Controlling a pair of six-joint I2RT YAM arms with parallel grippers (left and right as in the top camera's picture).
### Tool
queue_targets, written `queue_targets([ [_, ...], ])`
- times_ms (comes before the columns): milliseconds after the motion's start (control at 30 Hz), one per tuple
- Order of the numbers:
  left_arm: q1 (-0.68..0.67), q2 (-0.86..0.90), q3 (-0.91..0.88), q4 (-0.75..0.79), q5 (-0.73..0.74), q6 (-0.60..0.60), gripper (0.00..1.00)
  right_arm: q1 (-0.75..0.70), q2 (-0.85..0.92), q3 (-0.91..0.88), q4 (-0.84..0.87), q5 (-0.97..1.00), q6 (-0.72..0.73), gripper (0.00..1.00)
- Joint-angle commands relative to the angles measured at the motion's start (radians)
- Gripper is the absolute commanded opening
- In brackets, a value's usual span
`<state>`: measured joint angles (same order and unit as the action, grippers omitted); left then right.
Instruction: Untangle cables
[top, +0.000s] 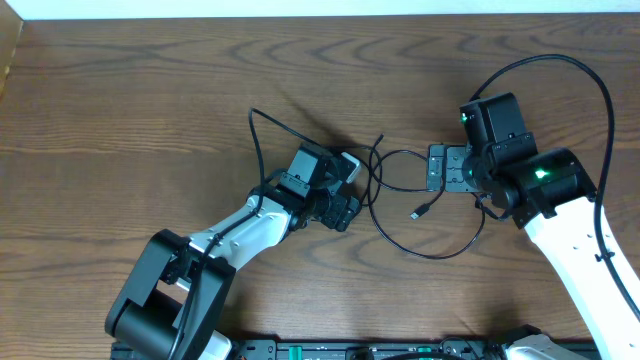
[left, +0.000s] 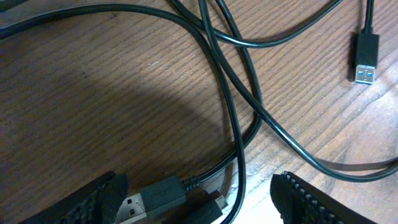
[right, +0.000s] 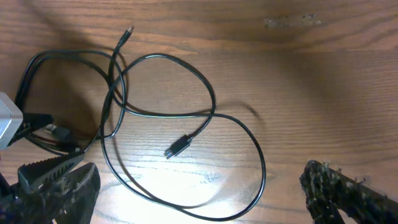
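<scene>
I will lower my left gripper next and shift it toward the right gripper, onto the piece of black cable that runs between its open fingers just past the plugs.
Thin black cables (top: 436, 255) lie in crossing loops on the wooden table between my two grippers. No white cord shows in any view. My left gripper (top: 345, 203) is open and low over the left part of the tangle. In the left wrist view its jaws (left: 199, 196) straddle a black USB plug (left: 152, 198), a smaller plug (left: 212, 208) and crossing strands (left: 227, 106), touching none. Another USB plug (left: 365, 57) lies at the upper right. My right gripper (top: 442, 168) is open and empty; its jaws (right: 199, 186) hover above a wide loop (right: 214, 102) and a loose plug (right: 179, 146).
A small plug end (right: 126, 34) points away at the far side of the tangle, also seen overhead (top: 380, 138). A loose USB plug (top: 420, 212) lies inside the loop. Thick black robot wires (top: 590, 80) arc over the right arm. The table's far edge (top: 320, 14) runs along the top.
</scene>
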<state>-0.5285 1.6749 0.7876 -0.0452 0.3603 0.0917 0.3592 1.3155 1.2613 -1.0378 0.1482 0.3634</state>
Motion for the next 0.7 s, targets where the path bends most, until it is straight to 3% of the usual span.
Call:
queue_targets([
  [0, 0.0, 0.005, 0.014, -0.006, 0.022, 0.07, 0.83, -0.011, -0.008, 0.015, -0.007, 0.018, 0.016, 0.99],
  [333, 0.0, 0.007, 0.014, -0.039, 0.181, 0.222, 0.83, -0.011, -0.008, 0.006, -0.059, -0.017, -0.005, 0.99],
  [667, 0.0, 0.071, 0.014, -0.008, 0.187, 0.229, 0.82, -0.011, -0.008, 0.006, 0.002, -0.185, -0.005, 0.99],
])
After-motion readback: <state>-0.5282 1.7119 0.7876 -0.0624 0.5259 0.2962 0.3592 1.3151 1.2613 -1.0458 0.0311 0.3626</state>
